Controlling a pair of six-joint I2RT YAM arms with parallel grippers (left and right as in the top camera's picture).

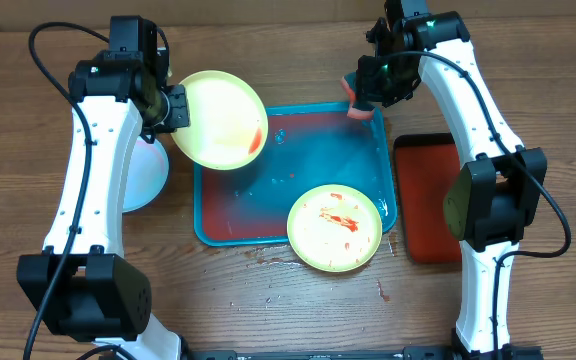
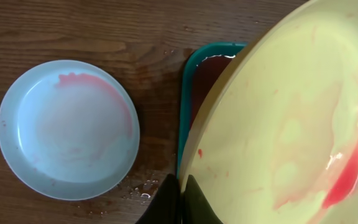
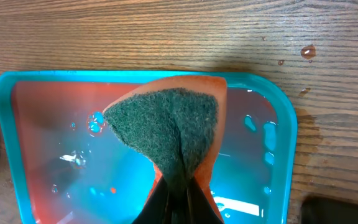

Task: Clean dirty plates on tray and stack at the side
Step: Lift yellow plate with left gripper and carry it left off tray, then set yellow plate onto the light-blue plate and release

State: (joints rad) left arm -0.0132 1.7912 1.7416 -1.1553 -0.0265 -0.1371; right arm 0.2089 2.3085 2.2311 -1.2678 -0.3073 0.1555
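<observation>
The left gripper moves its plate back, down and left in the overhead view onto the light blue plate point(image 1: 148, 178) point(image 2: 68, 130) next, since that lies beside the tray.
My left gripper point(image 1: 180, 106) is shut on the rim of a pale yellow-green plate point(image 1: 218, 118), held tilted above the teal tray's point(image 1: 298, 165) far left corner. In the left wrist view this plate point(image 2: 291, 112) shows a red smear at its right side, and my fingers point(image 2: 182, 190) pinch its edge. A light blue plate point(image 1: 148, 178) lies on the table left of the tray, with faint pink traces point(image 2: 67, 130). Another yellow-green plate point(image 1: 335, 227) with red smears rests on the tray's near right corner. My right gripper point(image 1: 361, 100) is shut on an orange-and-green sponge point(image 3: 166, 118) above the tray's far right.
A dark red tray point(image 1: 428, 195) with a black rim lies right of the teal tray. Water and reddish film cover the teal tray floor point(image 3: 48, 124). Droplets dot the wooden table point(image 3: 307, 51) near the tray's edges.
</observation>
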